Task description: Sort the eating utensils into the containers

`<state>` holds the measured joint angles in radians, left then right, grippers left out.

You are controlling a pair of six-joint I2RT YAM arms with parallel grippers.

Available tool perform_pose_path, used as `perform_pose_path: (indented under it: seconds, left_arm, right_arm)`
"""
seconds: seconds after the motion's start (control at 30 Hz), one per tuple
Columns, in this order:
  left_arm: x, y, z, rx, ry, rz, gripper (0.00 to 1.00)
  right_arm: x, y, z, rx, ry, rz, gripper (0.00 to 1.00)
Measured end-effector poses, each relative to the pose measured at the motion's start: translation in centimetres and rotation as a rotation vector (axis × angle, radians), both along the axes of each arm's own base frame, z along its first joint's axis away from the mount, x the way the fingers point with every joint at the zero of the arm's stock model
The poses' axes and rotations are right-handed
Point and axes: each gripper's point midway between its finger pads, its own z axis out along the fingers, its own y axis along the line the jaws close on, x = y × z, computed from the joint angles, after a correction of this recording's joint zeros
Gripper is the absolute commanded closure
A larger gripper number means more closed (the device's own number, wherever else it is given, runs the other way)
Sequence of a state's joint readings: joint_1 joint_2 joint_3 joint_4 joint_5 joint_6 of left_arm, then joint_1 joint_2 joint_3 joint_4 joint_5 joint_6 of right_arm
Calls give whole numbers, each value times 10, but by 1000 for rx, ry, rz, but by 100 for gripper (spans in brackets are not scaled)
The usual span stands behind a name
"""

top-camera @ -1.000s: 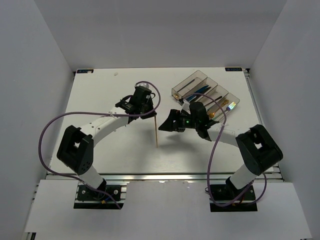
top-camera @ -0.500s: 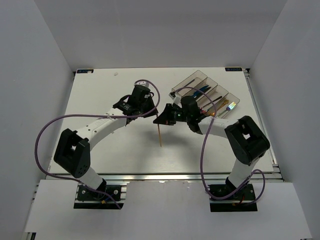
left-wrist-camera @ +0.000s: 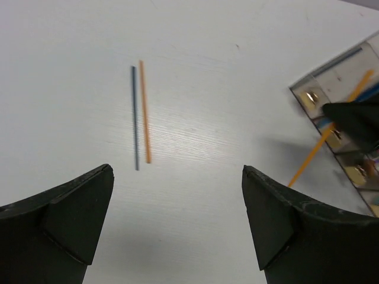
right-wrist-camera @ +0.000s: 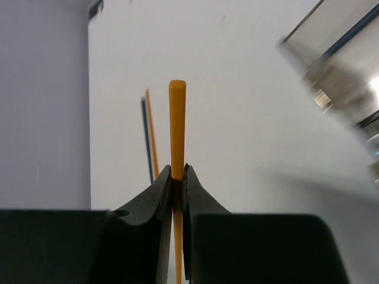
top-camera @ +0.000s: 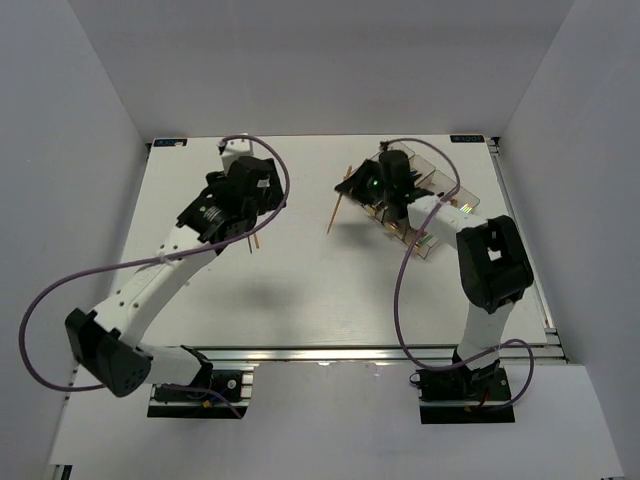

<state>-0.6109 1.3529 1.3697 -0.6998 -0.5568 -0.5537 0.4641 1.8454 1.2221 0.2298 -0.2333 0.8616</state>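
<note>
The orange chopstick needs to go away from my base over the end bin [right-wrist-camera: 350, 54] next, carried by my right gripper, which needs to turn along that bin's length.
My right gripper [top-camera: 350, 185] [right-wrist-camera: 178, 171] is shut on an orange chopstick [top-camera: 333, 218] [right-wrist-camera: 177, 118], which it holds in the air at the near-left corner of the containers [top-camera: 455, 200] [right-wrist-camera: 337, 53]. The same chopstick [left-wrist-camera: 311, 157] shows at the right of the left wrist view, slanting past the bins [left-wrist-camera: 340, 89]. My left gripper [top-camera: 243, 222] [left-wrist-camera: 177, 171] stands wide open and holds nothing, hovering over the table. A second orange chopstick [left-wrist-camera: 144, 112] [top-camera: 257, 238] [right-wrist-camera: 151, 133] lies flat just ahead of it, with a thin dark blue line alongside.
My right arm covers most of the smoky bins in the top view, and the utensils inside them are largely hidden. White walls close in the table on the left, back and right. Purple cables loop off both arms.
My left gripper opened, let go of the upright chopstick and rose, moving a little to the left. My right gripper shut on that chopstick and carried it up toward the containers.
</note>
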Motion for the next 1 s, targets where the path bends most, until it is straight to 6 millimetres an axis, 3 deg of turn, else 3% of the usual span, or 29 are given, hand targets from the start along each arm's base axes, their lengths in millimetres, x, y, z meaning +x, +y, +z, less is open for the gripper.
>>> perform_pose_path:
  seconds: [0.07, 0.13, 0.33, 0.47, 0.6, 0.8, 0.9, 0.93, 1.0]
  left_arm:
    - [-9, 21, 8, 56, -34, 39, 2]
    - [-21, 40, 1, 118, -36, 63, 2]
    - [-51, 75, -61, 307, 74, 67, 2]
    - [-57, 81, -79, 351, 107, 54, 2]
    - [-57, 81, -82, 344, 95, 47, 2]
    - [-56, 78, -90, 351, 113, 32, 2]
    - [-56, 77, -90, 348, 114, 29, 2]
    - [-56, 76, -90, 346, 114, 27, 2]
    - [-56, 76, -90, 344, 114, 26, 2]
  right_arm:
    - [40, -20, 10, -10, -5, -115, 100]
    - [76, -41, 18, -7, -7, -215, 100]
    - [158, -106, 14, -7, 9, -445, 100]
    - [193, -133, -4, -53, 2, -531, 100]
    - [205, -137, -22, -91, 12, -547, 100]
    - [204, -138, -31, -114, 28, -549, 68]
    - [203, -139, -36, -114, 30, -551, 40]
    - [201, -139, -40, -119, 36, -549, 25]
    - [198, -140, -46, -130, 50, -549, 15]
